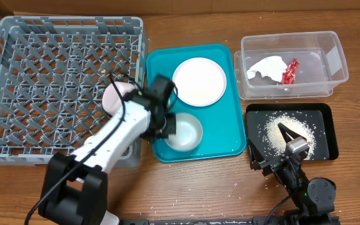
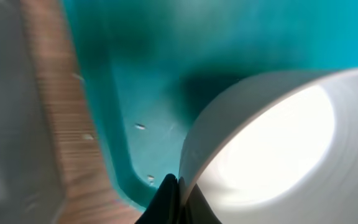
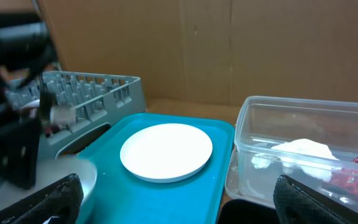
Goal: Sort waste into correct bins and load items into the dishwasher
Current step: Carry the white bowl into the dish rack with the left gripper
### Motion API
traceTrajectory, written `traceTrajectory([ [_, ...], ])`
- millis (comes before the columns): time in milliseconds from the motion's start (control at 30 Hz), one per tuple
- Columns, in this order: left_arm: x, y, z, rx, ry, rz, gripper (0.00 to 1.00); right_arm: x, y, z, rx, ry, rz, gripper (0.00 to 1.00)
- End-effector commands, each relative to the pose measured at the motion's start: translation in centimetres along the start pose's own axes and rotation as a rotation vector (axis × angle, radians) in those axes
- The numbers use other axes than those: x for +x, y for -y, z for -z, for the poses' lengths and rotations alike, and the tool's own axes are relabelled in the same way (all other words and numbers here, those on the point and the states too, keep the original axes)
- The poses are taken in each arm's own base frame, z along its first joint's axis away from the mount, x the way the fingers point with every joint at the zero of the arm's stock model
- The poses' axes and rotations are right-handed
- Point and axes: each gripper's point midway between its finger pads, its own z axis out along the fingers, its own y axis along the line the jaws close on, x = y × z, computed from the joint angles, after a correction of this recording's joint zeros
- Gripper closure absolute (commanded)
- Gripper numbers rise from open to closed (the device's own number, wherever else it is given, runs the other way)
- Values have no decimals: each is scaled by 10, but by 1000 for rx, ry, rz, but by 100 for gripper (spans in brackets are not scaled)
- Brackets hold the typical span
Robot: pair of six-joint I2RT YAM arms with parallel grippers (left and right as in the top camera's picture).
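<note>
The white bowl goes up with my left gripper next, across to the rack (image 1: 42, 75), then tilts and comes down there, as free slots show beside the small white bowl already in the rack.
My left gripper (image 1: 167, 127) (image 2: 178, 186) is shut on the left rim of the white bowl (image 1: 187, 133) (image 2: 272, 143), which is held up above the teal tray. The bowl also shows in the right wrist view (image 3: 48, 177). The large white plate (image 1: 199, 82) (image 3: 166, 151) lies at the back of the tray. A small white bowl (image 1: 115, 97) sits in the grey dish rack (image 1: 42, 75), partly hidden by the arm. The clear tub (image 1: 330, 59) (image 3: 303, 112) holds the white napkin (image 1: 264, 67) and the red wrapper (image 1: 289, 72). Rice (image 1: 286, 132) lies in the black tray (image 1: 327, 134). My right gripper (image 1: 287, 139) (image 3: 176, 185) is open and empty above it. No chopsticks are in view.
The teal tray (image 1: 230, 119) (image 3: 185, 193) lies between the rack and the bins. A few loose rice grains (image 1: 255, 181) are scattered on the wooden table in front of the black tray. A cardboard wall (image 3: 229, 50) stands behind the table.
</note>
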Motion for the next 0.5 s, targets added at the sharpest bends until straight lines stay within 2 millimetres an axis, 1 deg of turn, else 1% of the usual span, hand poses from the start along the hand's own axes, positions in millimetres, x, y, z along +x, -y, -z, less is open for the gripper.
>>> traceTrajectory([
  [0, -51, -22, 84, -107, 233, -9, 96, 1, 2, 0, 8, 6, -3, 0],
  [67, -65, -56, 123, -298, 338, 20, 96, 1, 2, 0, 8, 6, -2, 0],
  [133, -74, -95, 167, -560, 444, 46, 96, 1, 2, 0, 8, 6, -2, 0],
  [200, -78, -123, 203, -784, 524, 65, 96, 1, 2, 0, 8, 6, -2, 0],
  [233, -78, -134, 217, -884, 554, 71, 96, 1, 2, 0, 8, 6, -2, 0],
  [300, -76, -148, 237, -1039, 583, 69, 96, 1, 2, 0, 8, 6, -3, 0],
  [367, -74, -158, 253, -1158, 598, 67, 96, 1, 2, 0, 8, 6, -3, 0],
  [467, -74, -168, 262, -1220, 615, 105, 96, 1, 2, 0, 8, 6, -2, 0],
])
